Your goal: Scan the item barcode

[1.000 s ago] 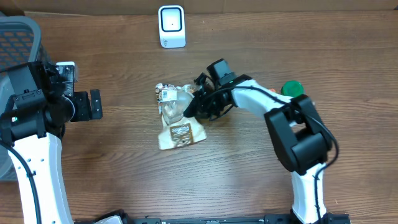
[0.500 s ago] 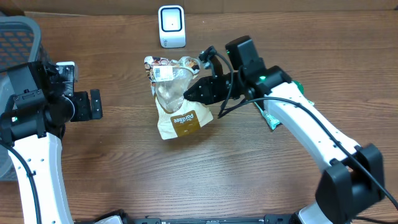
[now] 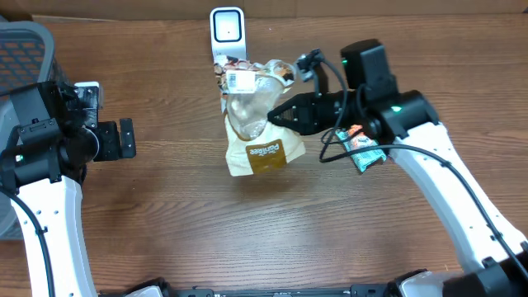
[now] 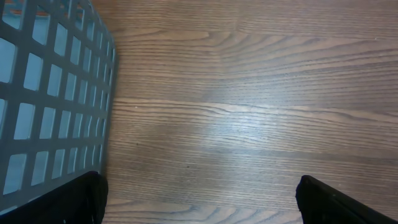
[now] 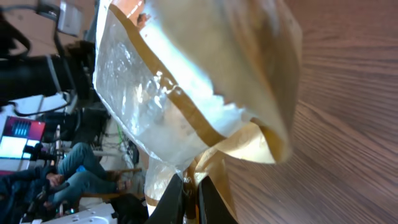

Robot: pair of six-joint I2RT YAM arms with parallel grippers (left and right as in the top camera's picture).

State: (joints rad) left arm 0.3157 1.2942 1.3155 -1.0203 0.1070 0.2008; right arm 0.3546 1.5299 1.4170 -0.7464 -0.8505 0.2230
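Note:
The right gripper carries the bag [image 3: 256, 124] outward next, lowers it onto the clear wood beside the white scanner and releases its edge, since that wood lies outward and below.
The item is a tan and clear snack bag [image 3: 256, 124] with a white barcode label [image 3: 239, 80] at its top end. My right gripper [image 3: 276, 115] is shut on the bag's side edge and holds it lifted, its top just below the white scanner [image 3: 227, 31]. In the right wrist view the bag [image 5: 193, 93] fills the middle of the frame, its tan edge pinched between the black fingers [image 5: 174, 202]. Far left, my left gripper [image 3: 125, 138] stands open over bare wood, and in the left wrist view its fingers [image 4: 84, 199] are wide apart with nothing between them.
A grey mesh basket [image 3: 25, 41] sits at the far left, its wall [image 4: 50, 93] close to the left gripper. A green and orange packet [image 3: 363, 148] lies on the table under the right arm.
The right arm has lifted the bag off the table and carried it up and right, toward the scanner. The left arm has not moved.

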